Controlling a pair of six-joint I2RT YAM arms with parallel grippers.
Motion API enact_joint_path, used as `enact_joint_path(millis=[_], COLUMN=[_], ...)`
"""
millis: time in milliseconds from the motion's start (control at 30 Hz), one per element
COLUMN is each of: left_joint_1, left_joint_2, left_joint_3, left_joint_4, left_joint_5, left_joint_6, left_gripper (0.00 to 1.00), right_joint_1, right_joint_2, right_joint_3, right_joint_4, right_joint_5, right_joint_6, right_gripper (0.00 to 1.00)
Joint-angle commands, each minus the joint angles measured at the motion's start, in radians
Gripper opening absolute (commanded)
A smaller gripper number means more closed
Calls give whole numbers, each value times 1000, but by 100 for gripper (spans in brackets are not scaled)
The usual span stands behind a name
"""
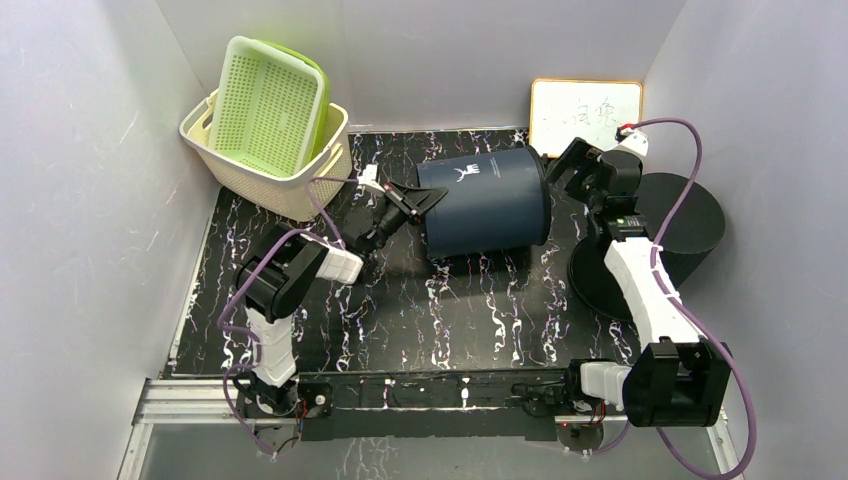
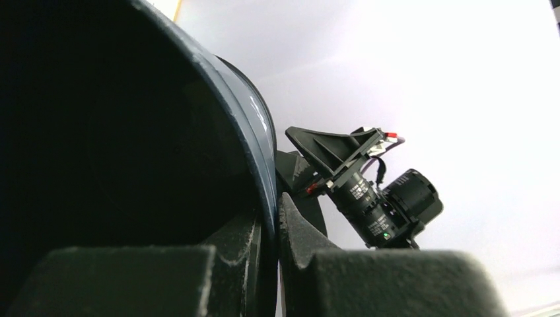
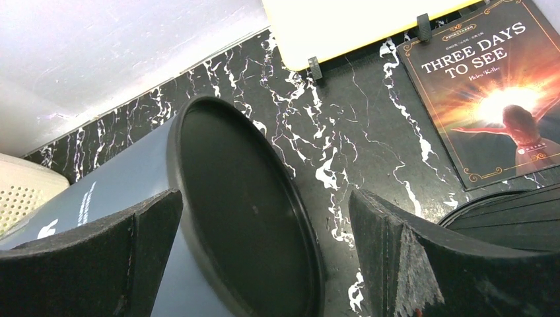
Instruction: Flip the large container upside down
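My left gripper moves down and turns next, tipping the container's opening toward the marbled tabletop below, then releases it still tilted so that it drops onto its rim, since the container's opening still faces sideways.
The large dark blue container is held up on its side above the black marbled table, with its open mouth to the left and its base to the right. My left gripper is shut on the container's rim, one finger inside and one outside; the left wrist view shows the rim pinched between the pads. My right gripper is open at the container's base. In the right wrist view its jaws stand wide apart around the dark round base, not touching it.
A cream basket holding a tilted green basket stands at the back left. A whiteboard leans on the back wall. A black round tub and a black disc sit at the right. A book lies near the whiteboard.
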Motion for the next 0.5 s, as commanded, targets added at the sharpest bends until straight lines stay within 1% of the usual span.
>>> enact_joint_path(millis=[0,100,200,367,467], left_joint_1=[57,100,132,159,154], left_joint_2=[-18,-12,-8,-25,-47], left_joint_3=[-139,-241,-288,-296,-243], left_joint_4=[304,304,303,304,304], left_joint_5=[45,55,71,93,105], left_joint_6=[-31,-11,-9,-25,-55], left_gripper=[0,0,0,0,0], right_joint_1=[-7,-7,-7,-7,-7], right_joint_2=[5,9,15,22,36], right_joint_3=[39,35,33,43,55], right_joint_4=[72,79,86,105,98], right_joint_5=[-3,-7,-28,-141,-214], right_joint_6=[-13,-11,-5,-19,-30], right_gripper=[98,98,98,98,98])
